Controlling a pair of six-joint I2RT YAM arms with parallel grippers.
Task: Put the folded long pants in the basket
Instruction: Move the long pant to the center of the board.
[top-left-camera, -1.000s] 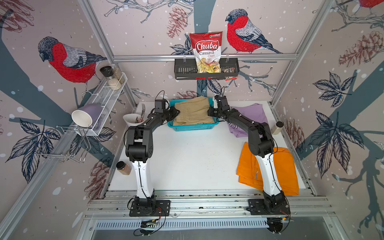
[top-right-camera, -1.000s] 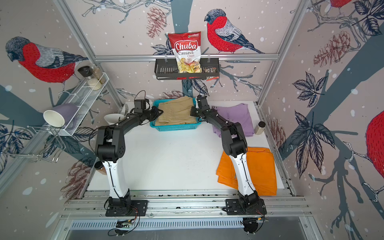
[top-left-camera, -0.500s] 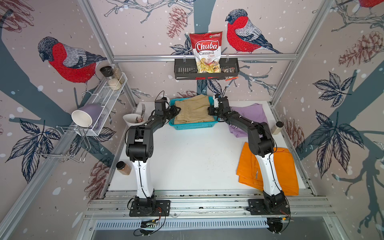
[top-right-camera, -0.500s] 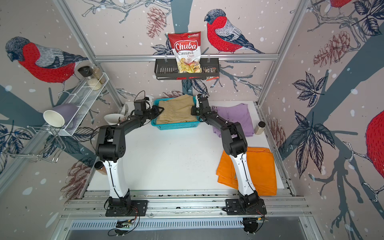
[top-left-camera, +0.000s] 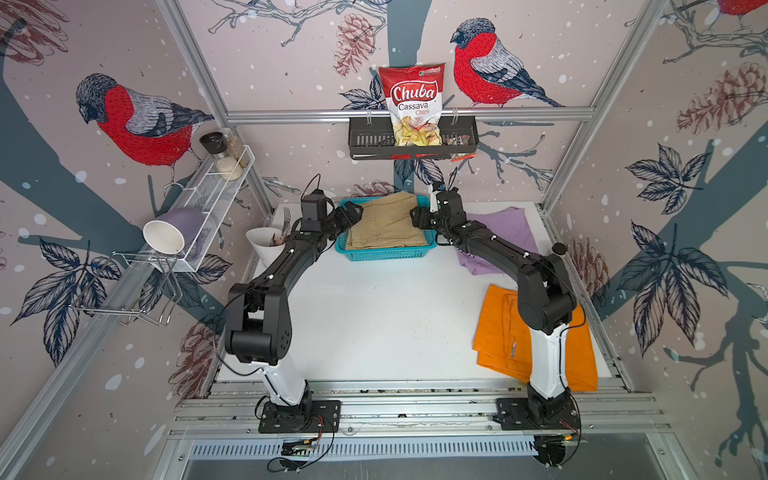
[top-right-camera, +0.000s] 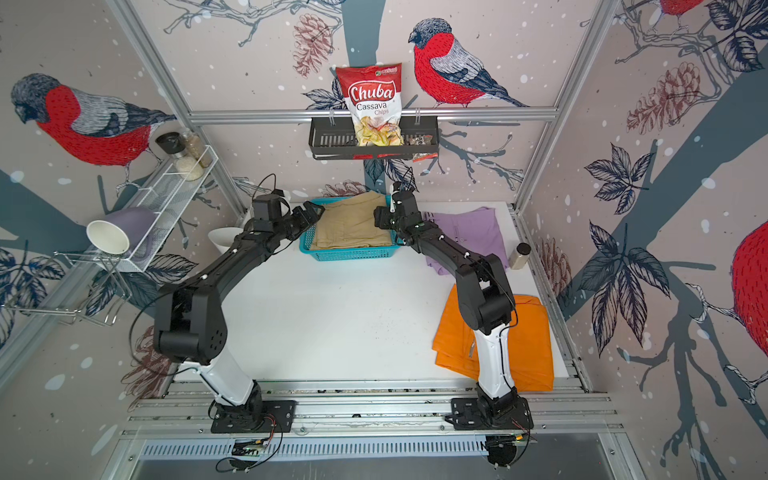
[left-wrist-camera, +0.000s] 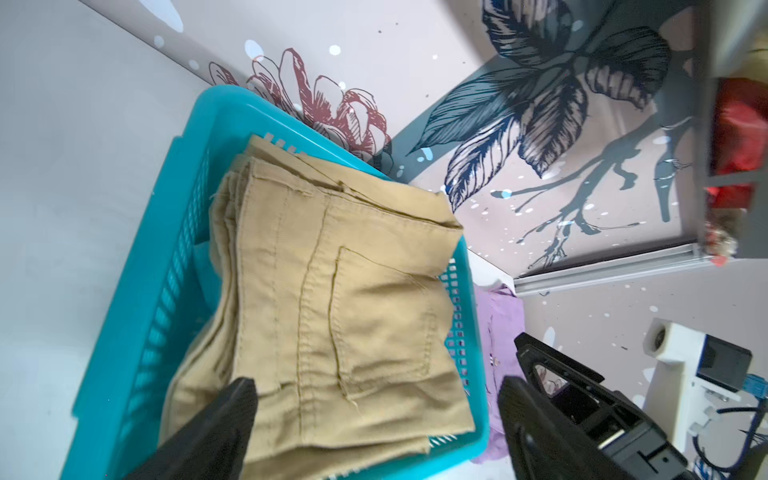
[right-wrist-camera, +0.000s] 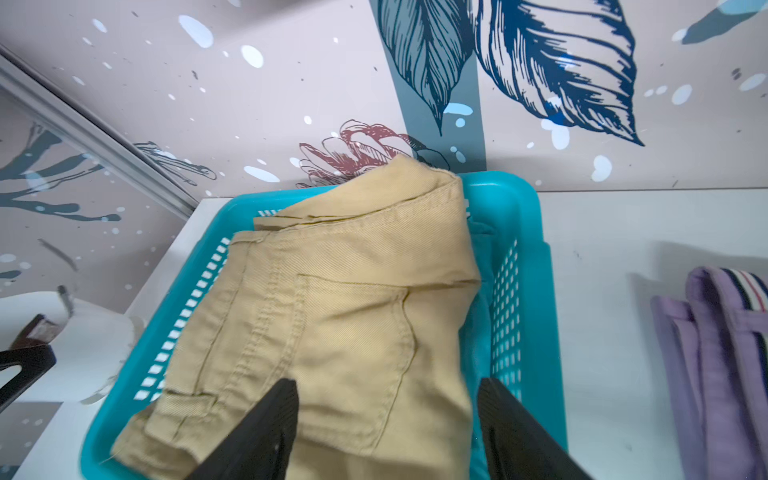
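My left gripper is to move back and down next and close on the orange pants' edge (top-left-camera: 485, 322) facing the open tabletop, because the khaki pants (top-left-camera: 386, 226) are already in the basket.
The khaki folded long pants (top-left-camera: 386, 226) (top-right-camera: 353, 226) lie on top in the teal basket (top-left-camera: 386, 252) (top-right-camera: 353, 252) at the back of the table, one corner riding over the far rim. My left gripper (top-left-camera: 353, 212) (left-wrist-camera: 378, 384) is open at the basket's left end, its fingers astride the khaki cloth (left-wrist-camera: 332, 270) without pinching it. My right gripper (top-left-camera: 417, 216) (right-wrist-camera: 386, 384) is open at the right end, above the same khaki pants (right-wrist-camera: 332, 311). Lilac pants (top-left-camera: 507, 228) (right-wrist-camera: 715, 353) lie right of the basket. Orange pants (top-left-camera: 498, 332) lie at the front right, partly behind the right arm.
A white cup with cutlery (top-left-camera: 266, 243) stands left of the basket. A small jar (top-right-camera: 519, 255) is at the right table edge. The white wire shelf (top-left-camera: 208, 208) with a mug hangs on the left wall. A black rack (top-left-camera: 411, 141) with a chips bag hangs above the basket.
Both grippers have gone from shut on the khaki pants to open. The pants moved back and settled into the basket.
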